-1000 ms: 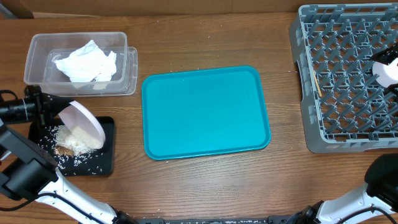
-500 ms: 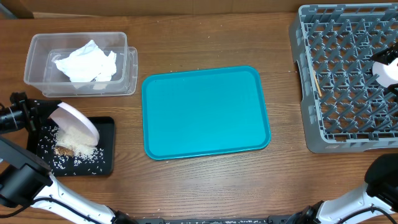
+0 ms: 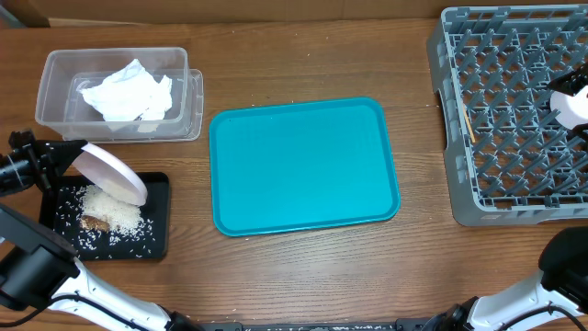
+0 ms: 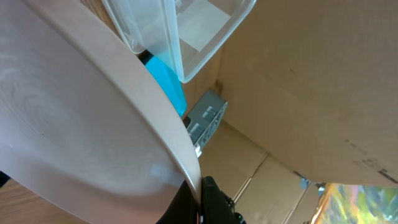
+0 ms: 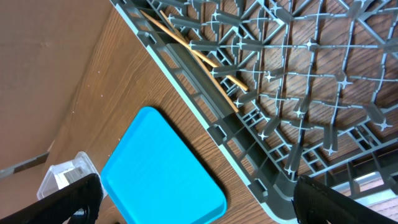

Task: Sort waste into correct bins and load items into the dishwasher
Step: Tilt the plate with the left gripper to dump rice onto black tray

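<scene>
The empty teal tray [image 3: 299, 147] is below my left gripper and to its right in the overhead view, so I need to carry the plate [image 3: 110, 173] across, level it and let it go.
My left gripper [image 3: 66, 162] is shut on the rim of the round white plate [image 3: 110, 173], which is steeply tilted over the black tray bin [image 3: 158, 234]. In the left wrist view the plate [image 4: 81, 124] fills the frame, its rim pinched by the left gripper [image 4: 199, 208]. A brown food scrap with white rice [image 3: 106, 211] lies in the black tray. The crumpled napkin [image 3: 129, 92] sits in the clear tub [image 3: 55, 69]. Chopsticks [image 5: 199, 56] lie in the grey dishwasher rack [image 3: 514, 198]. My right gripper [image 5: 202, 205] hangs open above the rack's corner, holding nothing.
The flat teal tray [image 3: 303, 165] lies mid-table between the bins and the rack. A white dish [image 3: 576, 103] sits in the rack at the right edge. Loose rice grains dot the black tray. Cardboard walls stand behind the table.
The left gripper and tilted plate have shifted left and back over the black tray, uncovering the rice heap and scrap below. The right arm has not moved.
</scene>
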